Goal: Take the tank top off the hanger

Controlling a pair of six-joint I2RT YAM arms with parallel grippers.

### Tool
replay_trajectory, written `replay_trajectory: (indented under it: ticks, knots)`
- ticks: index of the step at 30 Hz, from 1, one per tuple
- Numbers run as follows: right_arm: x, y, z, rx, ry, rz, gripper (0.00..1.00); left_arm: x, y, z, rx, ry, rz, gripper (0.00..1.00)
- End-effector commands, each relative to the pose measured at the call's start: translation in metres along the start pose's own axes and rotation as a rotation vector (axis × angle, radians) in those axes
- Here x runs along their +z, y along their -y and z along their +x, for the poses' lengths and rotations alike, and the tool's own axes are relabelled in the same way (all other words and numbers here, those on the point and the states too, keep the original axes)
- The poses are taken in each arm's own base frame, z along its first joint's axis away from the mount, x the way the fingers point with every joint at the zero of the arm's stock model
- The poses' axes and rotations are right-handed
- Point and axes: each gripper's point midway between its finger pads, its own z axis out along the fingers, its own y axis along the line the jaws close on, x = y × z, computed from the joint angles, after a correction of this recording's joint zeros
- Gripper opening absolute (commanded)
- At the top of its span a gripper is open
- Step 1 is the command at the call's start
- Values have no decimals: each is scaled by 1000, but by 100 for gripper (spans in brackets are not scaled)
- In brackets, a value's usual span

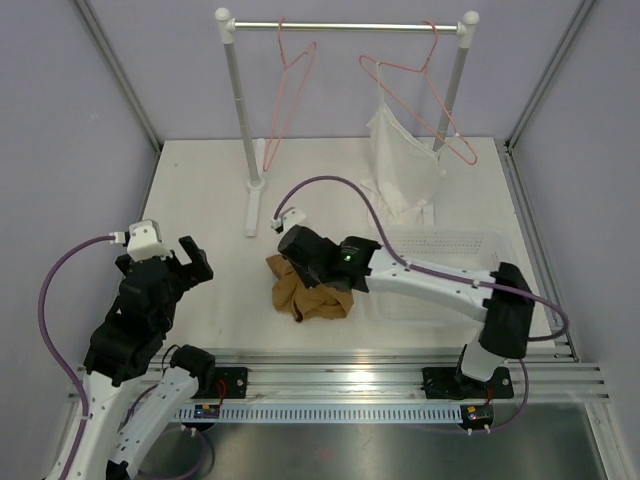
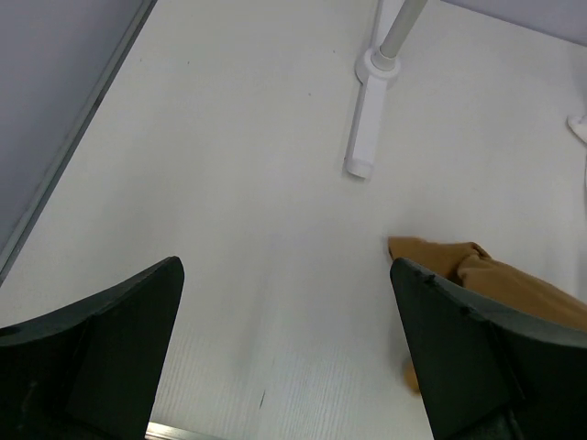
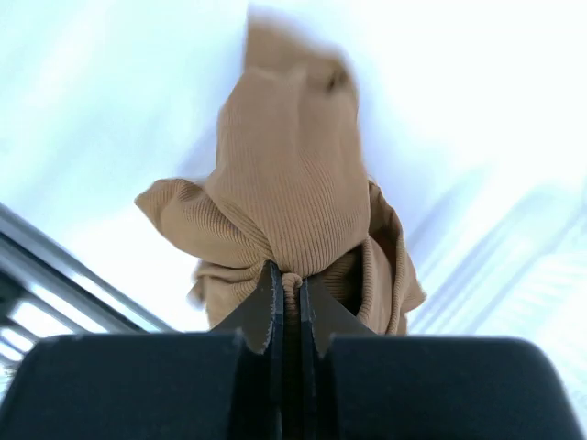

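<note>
The plastic basket stands empty to my right gripper's right in the top view, so I will lift, go over it, and lower the tank top's fold inside to release.
The tan tank top hangs bunched from my right gripper above the white table, off any hanger. My right gripper sits over it, shut on a fold of its ribbed fabric, which bunches out from between the fingertips. The bare pink hanger hangs from the rail at the back left. My left gripper is open and empty at the near left; in its wrist view a corner of the tank top shows beside its right finger.
A white rail stand has its foot on the table. A second pink hanger on the rail carries a white garment. A clear plastic basket stands at the right under my right arm.
</note>
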Motion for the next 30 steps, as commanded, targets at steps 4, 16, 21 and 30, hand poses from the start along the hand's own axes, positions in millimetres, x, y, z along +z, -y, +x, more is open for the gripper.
replay_trajectory:
  ticks: [4,16,21,30]
  knots:
    - [-123,58,-86,94,327,107,0,2,2,-15,-27,60,-3,99]
    - [-256,186,-47,306,453,514,0,4,2,-14,-19,52,-8,99]
    - [-239,208,-2,347,368,660,0,8,3,-11,-12,33,-11,99]
    - [-142,201,66,406,158,612,0,9,8,-11,-10,30,12,99]
